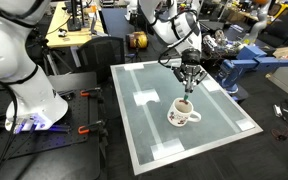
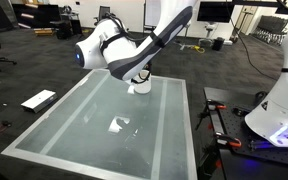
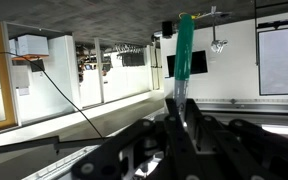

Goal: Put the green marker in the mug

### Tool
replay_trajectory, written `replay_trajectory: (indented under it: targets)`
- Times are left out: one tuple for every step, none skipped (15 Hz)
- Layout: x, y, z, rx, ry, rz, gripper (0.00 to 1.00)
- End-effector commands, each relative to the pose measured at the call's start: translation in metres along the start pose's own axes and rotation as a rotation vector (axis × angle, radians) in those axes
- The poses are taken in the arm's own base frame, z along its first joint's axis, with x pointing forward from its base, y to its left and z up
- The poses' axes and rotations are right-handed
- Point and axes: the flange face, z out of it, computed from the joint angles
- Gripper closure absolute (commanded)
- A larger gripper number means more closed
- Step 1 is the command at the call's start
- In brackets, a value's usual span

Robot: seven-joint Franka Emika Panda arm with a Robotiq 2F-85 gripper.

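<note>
My gripper will next lower the marker over the white mug's opening (image 1: 183,106), then release it.
The green marker (image 3: 186,48) is a thin teal stick clamped between my gripper's (image 3: 181,102) fingers in the wrist view, pointing away from the camera. In an exterior view my gripper (image 1: 189,82) hangs pointing down just above the white mug (image 1: 184,114). The mug stands upright on the glass-topped table (image 1: 144,110) with its dark inside showing. In an exterior view the gripper (image 2: 134,76) sits over the mug (image 2: 140,88), which the arm partly hides. The marker is in plain view in one exterior view and hidden behind the arm in the other.
A white robot base (image 1: 24,85) stands beside the table. A yellow-black reel (image 1: 136,41) and blue equipment (image 1: 239,66) lie beyond the far edge. A small pale mark (image 2: 119,125) shows on the glass. A flat white box (image 2: 38,99) lies on the floor.
</note>
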Motion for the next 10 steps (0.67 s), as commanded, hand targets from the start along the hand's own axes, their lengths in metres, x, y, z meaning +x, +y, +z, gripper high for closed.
replay_trajectory:
  targets:
    - [-0.011,0.002,0.009,-0.041,-0.009,-0.016,0.97]
    - [-0.015,0.003,0.011,-0.047,-0.008,-0.025,0.97]
    - [-0.019,0.003,0.012,-0.051,-0.006,-0.028,0.97]
    - [-0.022,0.004,0.013,-0.053,-0.004,-0.034,0.97]
    - [-0.025,0.005,0.014,-0.056,-0.003,-0.039,0.67]
    - [-0.027,0.005,0.015,-0.058,-0.003,-0.042,0.60]
    - [-0.029,0.006,0.015,-0.059,-0.003,-0.044,0.54]
    - [-0.030,0.007,0.015,-0.061,-0.002,-0.045,0.47]
    - [-0.031,0.007,0.015,-0.061,-0.002,-0.047,0.38]
    - [-0.031,0.007,0.014,-0.061,-0.002,-0.047,0.32]
